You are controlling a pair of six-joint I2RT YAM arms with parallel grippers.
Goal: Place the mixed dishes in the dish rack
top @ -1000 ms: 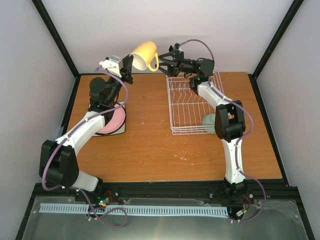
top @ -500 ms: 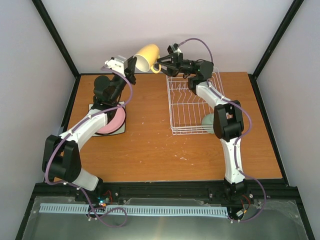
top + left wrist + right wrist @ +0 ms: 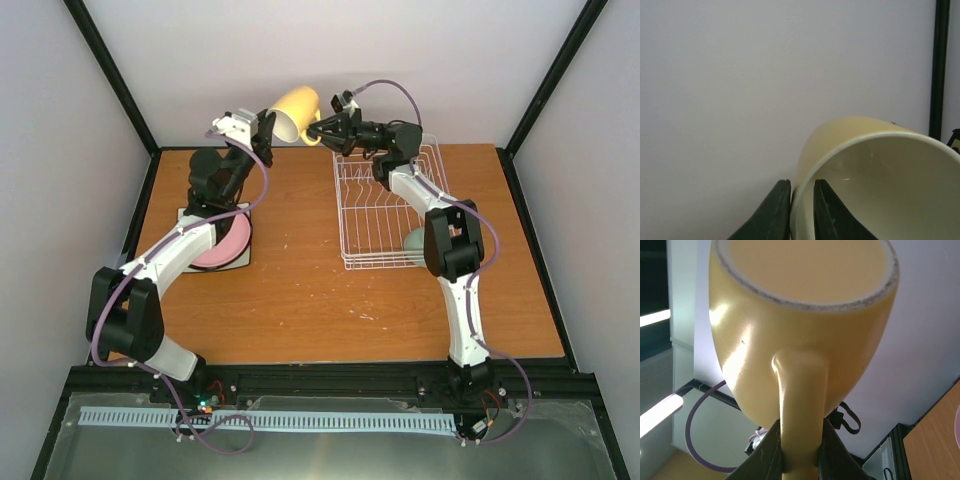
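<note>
The right gripper comes back and down next, tilting downward. It then releases the mug [image 3: 295,110] at the rack's near end beside the mint-green bowl, since the space next to the bowl is empty.
The yellow mug [image 3: 295,110] hangs tilted in the air above the table's back edge, between both arms. My left gripper [image 3: 268,128] straddles its rim, one finger inside and one outside, shut on the mug [image 3: 880,175]; in the left wrist view the gripper [image 3: 801,182] pinches the rim. My right gripper [image 3: 318,133] is shut on the mug's handle; in the right wrist view the gripper [image 3: 800,424] clamps the handle below the mug's body [image 3: 800,315]. The white wire dish rack [image 3: 345,215] lies right of centre with a mint-green bowl [image 3: 418,242] at its near right corner.
A pink round plate [image 3: 232,245] lies on a white square plate [image 3: 243,262] at the left, partly under my left arm. Black frame posts stand at the back corners, with pale walls behind.
My right gripper has closed onto the mug's handle. The mug and the left gripper have shifted slightly to the right.
</note>
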